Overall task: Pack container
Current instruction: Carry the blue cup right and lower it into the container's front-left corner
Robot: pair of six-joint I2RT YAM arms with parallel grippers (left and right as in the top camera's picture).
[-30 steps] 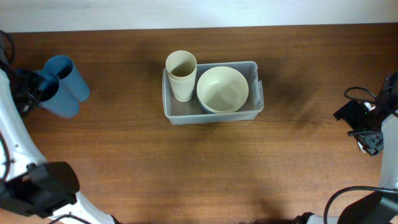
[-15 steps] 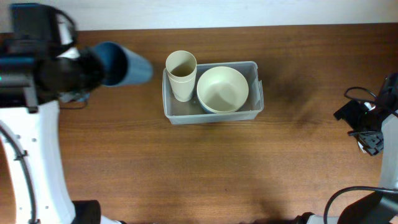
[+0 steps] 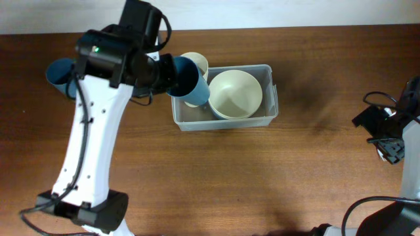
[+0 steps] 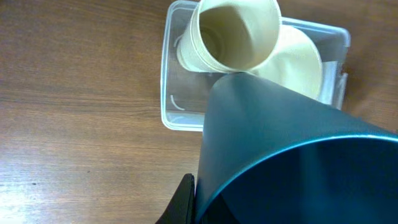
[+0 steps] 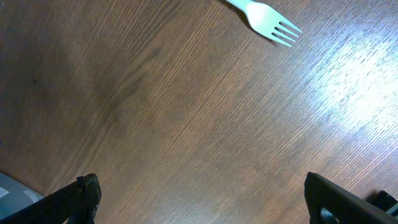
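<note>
The left gripper lowers the blue cup into the container's near corner (image 3: 188, 115) beside the cream cup (image 3: 198, 61) next and releases the blue cup's rim, because the container's bottom is bare there.
The container (image 3: 268, 113) is a clear rectangular bin at the table's middle back, also in the left wrist view (image 4: 173, 93). Inside it stand a cream cup (image 3: 198, 61) at the left end and a cream bowl (image 3: 235, 93) on the right. My left gripper (image 3: 168, 73) is shut on a blue cup (image 3: 190, 84), tilted above the container's left end beside the cream cup (image 4: 239, 34). The blue cup (image 4: 292, 149) fills the left wrist view, with one black finger (image 4: 185, 199) against its wall. My right gripper (image 3: 387, 141) hovers open and unloaded at the right edge.
A second blue cup (image 3: 58, 72) lies at the far left, partly behind my left arm. A pale mint-green plastic fork (image 5: 267, 22) rests on the wood ahead of my right gripper (image 5: 205, 199). The bowl (image 4: 305, 62) takes up the container's right half.
My left arm has swung from the table's far left to over the container, carrying one blue cup with it. The other blue cup stayed behind. The right arm has not moved.
</note>
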